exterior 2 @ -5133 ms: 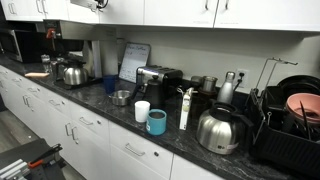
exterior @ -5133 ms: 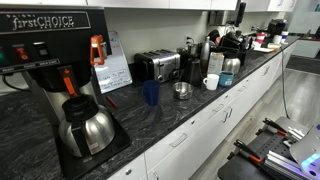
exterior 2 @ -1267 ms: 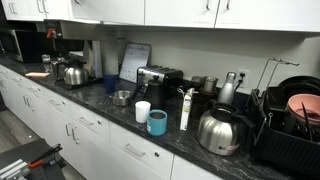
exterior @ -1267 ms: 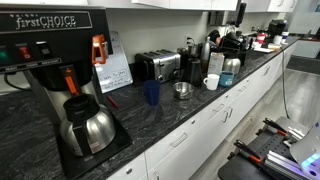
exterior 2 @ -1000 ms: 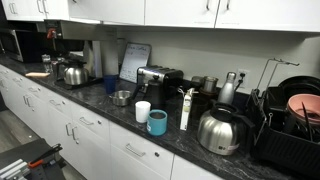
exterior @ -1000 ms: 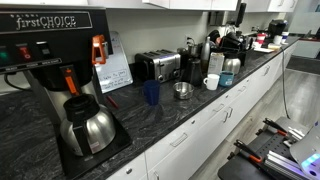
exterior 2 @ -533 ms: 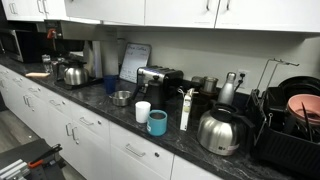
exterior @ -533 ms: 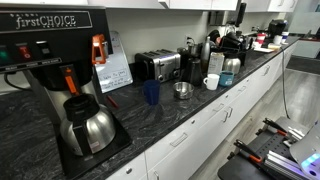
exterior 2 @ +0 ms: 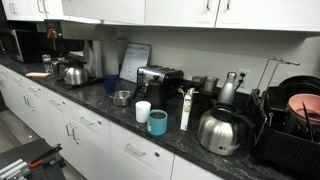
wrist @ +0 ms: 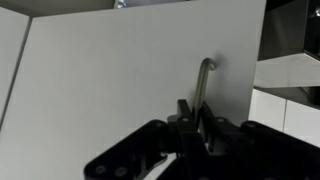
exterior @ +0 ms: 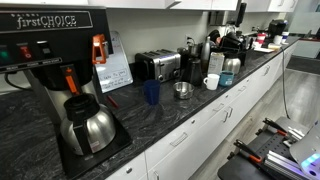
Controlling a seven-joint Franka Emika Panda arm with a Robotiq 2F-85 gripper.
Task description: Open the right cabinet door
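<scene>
The gripper next pulls back the metal bar handle (wrist: 204, 80) between its fingers and swings the door (wrist: 110, 80), still only partly open, wider, then releases the handle.
A white cabinet door (wrist: 110, 80) fills the wrist view, with a thin metal bar handle (wrist: 204, 80) standing upright near its right edge. My gripper (wrist: 195, 108) is shut on the lower part of that handle, one black finger on each side. To the right of the door's edge I see part of the coffee maker and more white cabinets (wrist: 288, 72), and the door stands a little away from the cabinet. A row of white upper cabinets (exterior 2: 105, 10) runs along the top of an exterior view. The gripper is out of frame in both exterior views, but the arm's base shows at the lower right edge of one.
Below the cabinets a dark stone counter (exterior 2: 100, 112) carries a toaster (exterior 2: 158, 78), a white cup (exterior 2: 142, 111), a teal cup (exterior 2: 157, 122), a steel kettle (exterior 2: 220, 130) and a dish rack (exterior 2: 290, 125). A black coffee maker (exterior: 55, 70) stands close by.
The lower edge of the upper cabinet door at the top of an exterior view has crept slightly to the left. The grip on the handle is unchanged.
</scene>
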